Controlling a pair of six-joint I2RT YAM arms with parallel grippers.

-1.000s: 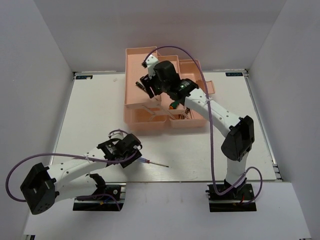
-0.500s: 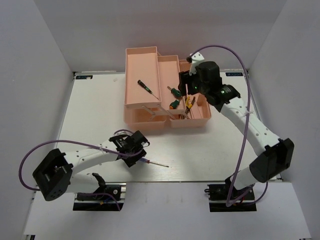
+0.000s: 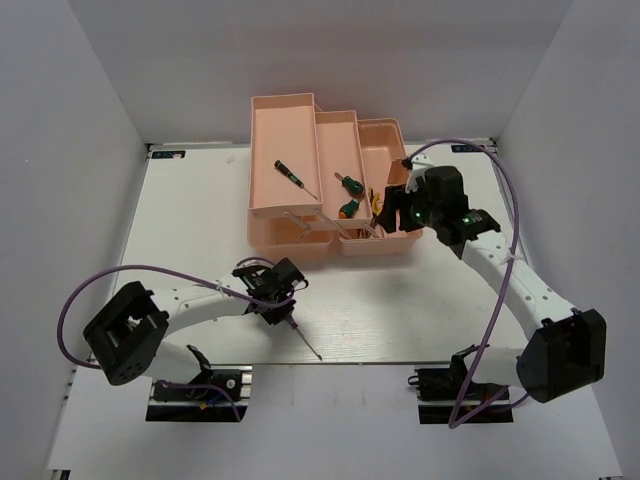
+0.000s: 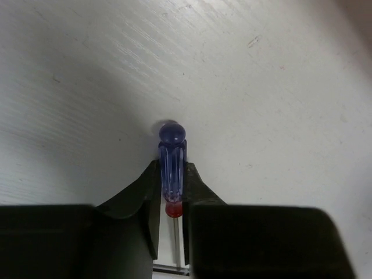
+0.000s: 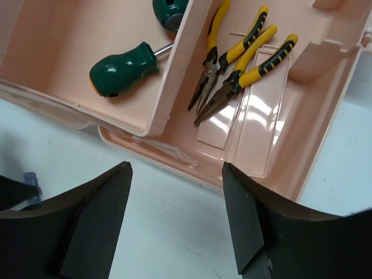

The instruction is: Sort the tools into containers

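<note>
The black-green screwdriver's tray (image 3: 289,144) lies outward of my left gripper, so I will raise that gripper and carry it outward over the tray to release the blue-red screwdriver.
The blue-red thin screwdriver (image 3: 296,328) lies on the white table, its shaft pointing toward the near edge. My left gripper (image 3: 283,309) is shut on its blue handle (image 4: 172,163), and the red collar shows between the fingers. The salmon-pink toolbox (image 3: 290,242) stands open at the back. The black-green screwdriver (image 3: 296,178) lies in the left tray, two green stubby screwdrivers (image 3: 348,195) in the middle tray, and two yellow-black pliers (image 5: 235,67) in the right compartment. My right gripper (image 3: 393,208) hovers open at the toolbox's front right corner, with nothing between its fingers (image 5: 96,221).
Purple cables (image 3: 120,285) loop off both arms. The toolbox's front wall (image 5: 174,154) is just beyond the right fingertips. White walls enclose the table (image 3: 420,300) on the left, right and back.
My left gripper closed on the blue-red screwdriver, which swung from pointing right to pointing toward the near edge. My right arm drew back from the left tray to the toolbox's right front.
</note>
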